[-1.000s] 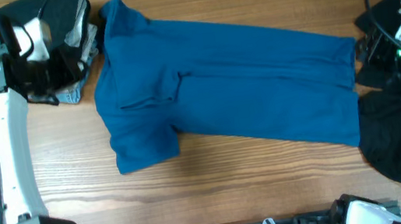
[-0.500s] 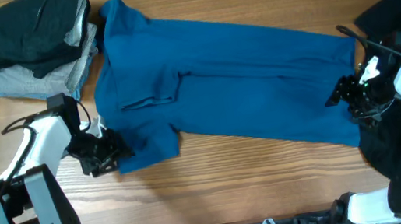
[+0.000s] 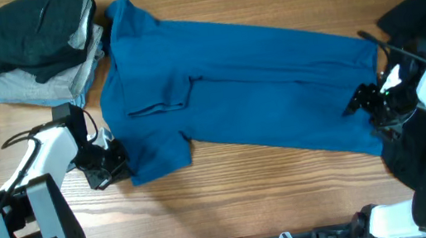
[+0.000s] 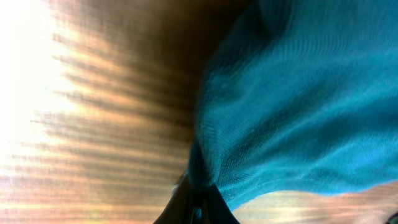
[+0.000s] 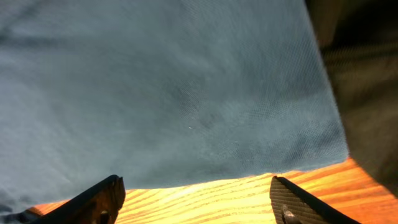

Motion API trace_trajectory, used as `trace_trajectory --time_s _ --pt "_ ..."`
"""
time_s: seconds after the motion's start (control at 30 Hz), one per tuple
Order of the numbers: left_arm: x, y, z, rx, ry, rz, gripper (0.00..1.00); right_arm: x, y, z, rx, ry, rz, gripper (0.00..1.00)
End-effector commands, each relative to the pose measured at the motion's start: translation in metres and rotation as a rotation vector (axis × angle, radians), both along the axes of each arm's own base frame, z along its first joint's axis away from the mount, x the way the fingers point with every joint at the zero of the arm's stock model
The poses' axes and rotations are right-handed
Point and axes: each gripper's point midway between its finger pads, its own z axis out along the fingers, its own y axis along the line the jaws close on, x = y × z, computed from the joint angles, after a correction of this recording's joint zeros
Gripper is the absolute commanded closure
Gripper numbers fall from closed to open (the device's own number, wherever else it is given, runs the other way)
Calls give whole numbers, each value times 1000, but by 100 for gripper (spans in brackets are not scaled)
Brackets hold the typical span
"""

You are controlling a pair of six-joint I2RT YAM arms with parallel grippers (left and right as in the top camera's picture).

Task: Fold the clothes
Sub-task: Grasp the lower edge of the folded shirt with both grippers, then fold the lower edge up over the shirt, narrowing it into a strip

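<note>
The shirt's far shoulder lies outward of the jutting near sleeve. My left gripper should next lift the sleeve, carry it outward over the shirt's far shoulder [image 3: 137,48] and release the sleeve's edge there.
The deep-blue shirt [image 3: 259,87] lies spread flat across the table, collar to the left. My left gripper [image 3: 115,161] is at the lower left sleeve corner. In the left wrist view its jaws [image 4: 199,198] are shut on the edge of the blue fabric [image 4: 298,93]. My right gripper [image 3: 360,103] hovers at the shirt's right hem. In the right wrist view it stands open [image 5: 199,200], bare wood between its fingertips [image 5: 102,198] and the blue cloth [image 5: 174,87] just beyond them.
Folded black and pale grey pieces [image 3: 35,44] are stacked at the back left corner. A loose black garment [image 3: 423,156] lies at the right edge under my right arm, showing also in the right wrist view [image 5: 367,93]. Bare wood [image 3: 250,201] runs along the front.
Both arms came in from the back corners to the shirt's ends. The left gripper has shut on the sleeve edge. The right jaws have spread wider.
</note>
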Motion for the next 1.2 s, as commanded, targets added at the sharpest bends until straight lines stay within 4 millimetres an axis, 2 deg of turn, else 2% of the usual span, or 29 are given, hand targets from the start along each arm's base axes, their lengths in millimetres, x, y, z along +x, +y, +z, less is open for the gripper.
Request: trace_trajectory --time_s 0.0,0.1,0.27,0.4,0.43,0.5,0.53,0.57,0.6,0.67,0.7,0.77,0.83,0.87,0.93,1.0,1.03,1.1,1.17 --pt "8 1 12 -22 -8 20 96 -22 8 -21 28 80 -77 18" --pt "24 7 21 -14 -49 30 96 -54 -21 -33 -89 209 -213 33" --pt "26 8 21 -11 -61 30 96 -76 -32 -52 -77 228 -303 34" --pt "27 8 21 -11 -64 29 96 -62 -29 -60 -39 143 -285 33" --pt "27 8 21 -11 -65 29 96 -57 -32 -61 -49 121 -286 38" --pt "28 8 22 -11 -65 30 96 -52 -36 -62 -63 98 -282 58" --pt "28 8 22 -11 -65 30 96 -48 -40 -62 -82 75 -266 75" --pt "29 8 23 -10 -66 30 96 -43 -43 -62 -94 48 -243 88" --pt "29 9 25 -11 -65 29 96 -43 -44 -60 -93 48 -240 96" --pt "25 8 36 -17 -34 22 96 -49 -39 -48 -76 71 -203 96" --pt "20 7 45 -24 -1 21 96 -54 -36 -34 -70 84 -191 96" --pt "13 11 71 -29 55 37 96 -56 -34 -3 -71 68 -196 96" --pt "12 20 99 -25 66 71 96 -48 -29 30 -49 -2 -201 95" --pt "15 26 110 -17 51 83 96 -47 -28 44 -53 -25 -202 95" --pt "29 35 147 3 -49 64 96 -60 -20 70 -44 -5 -204 96" --pt "45 38 170 27 -138 55 96 -69 -15 73 -31 23 -205 96" --pt "61 39 179 38 -209 47 96 -62 -19 72 -43 -1 -211 96" --pt "84 27 184 -2 -300 49 96 -48 -28 67 -60 -35 -239 96" --pt "115 4 187 -33 -396 34 96 -35 -35 57 -64 -46 -253 93"
